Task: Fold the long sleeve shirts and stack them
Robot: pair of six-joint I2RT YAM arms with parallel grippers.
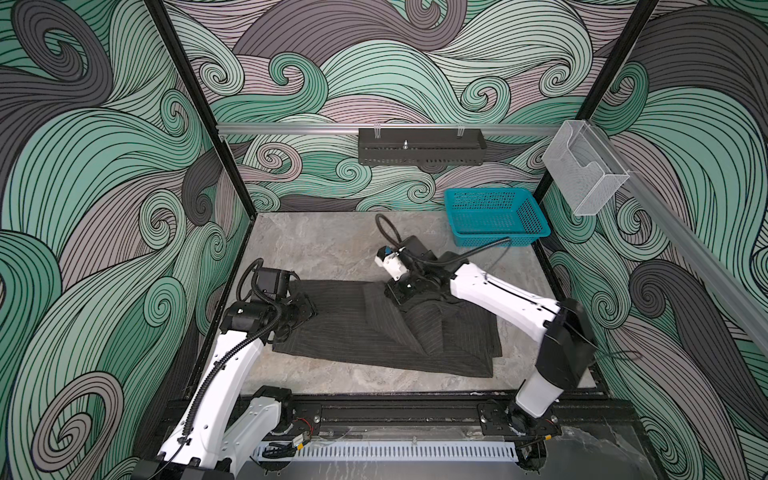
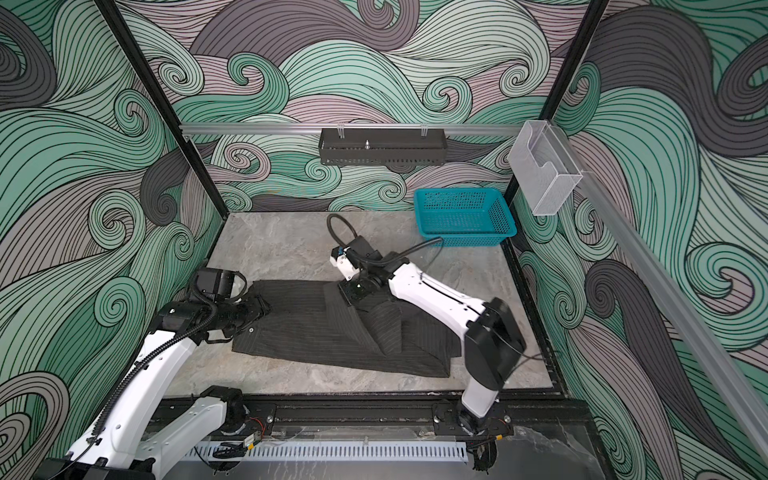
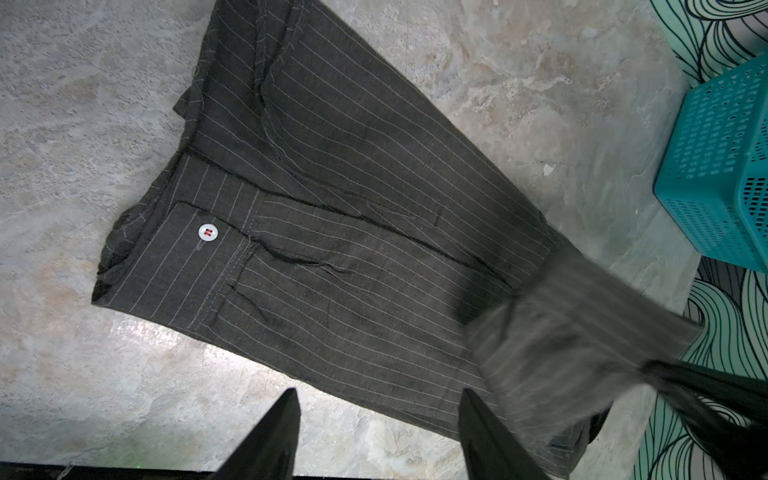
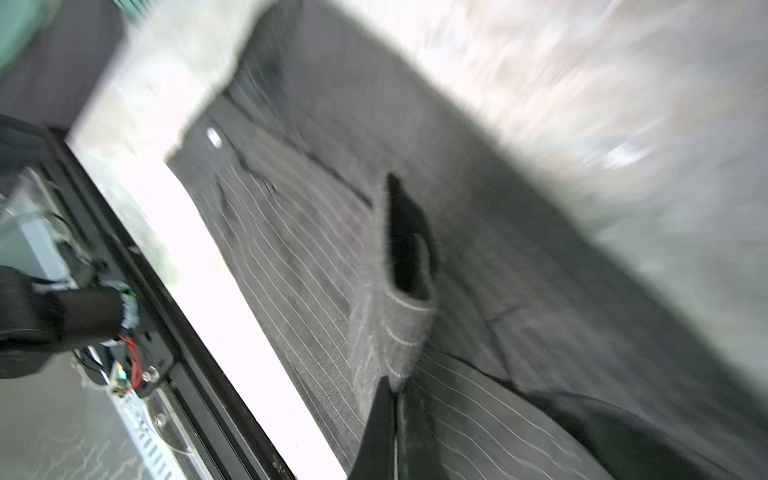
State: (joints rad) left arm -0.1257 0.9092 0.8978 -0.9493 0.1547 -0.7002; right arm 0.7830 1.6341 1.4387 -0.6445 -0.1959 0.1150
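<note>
I will move my right gripper back and down onto the shirt's flat middle [image 1: 366, 323] [image 4: 312, 216] and let go of the shirt's stitched edge, because the held cloth stands up in a fold.
One of the long sleeve shirts [image 1: 353, 328] [image 2: 307, 328], dark charcoal with thin pale pinstripes, lies spread across the middle of the table. A whitish button [image 3: 208, 232] shows on its cuffed end. My right gripper [image 1: 399, 297] [image 2: 353, 297] [image 4: 397, 384] is shut on a stitched edge of the shirt [image 4: 291, 257], and the cloth rises in a ridge toward it. At the shirt's left end my left gripper [image 1: 309, 309] [image 2: 262, 309] [image 3: 379, 392] stands open, with only table and the cloth's edge [image 3: 353, 232] between its fingers. The right wrist view is blurred.
A teal mesh basket [image 1: 494, 220] [image 2: 463, 220] [image 3: 723, 166] stands at the back right of the grey stone table [image 1: 316, 245]. A black tray [image 1: 419, 145] hangs on the back rail and a clear holder [image 1: 582, 174] on the right wall. The black arm-base rail [image 1: 395, 411] runs along the front edge.
</note>
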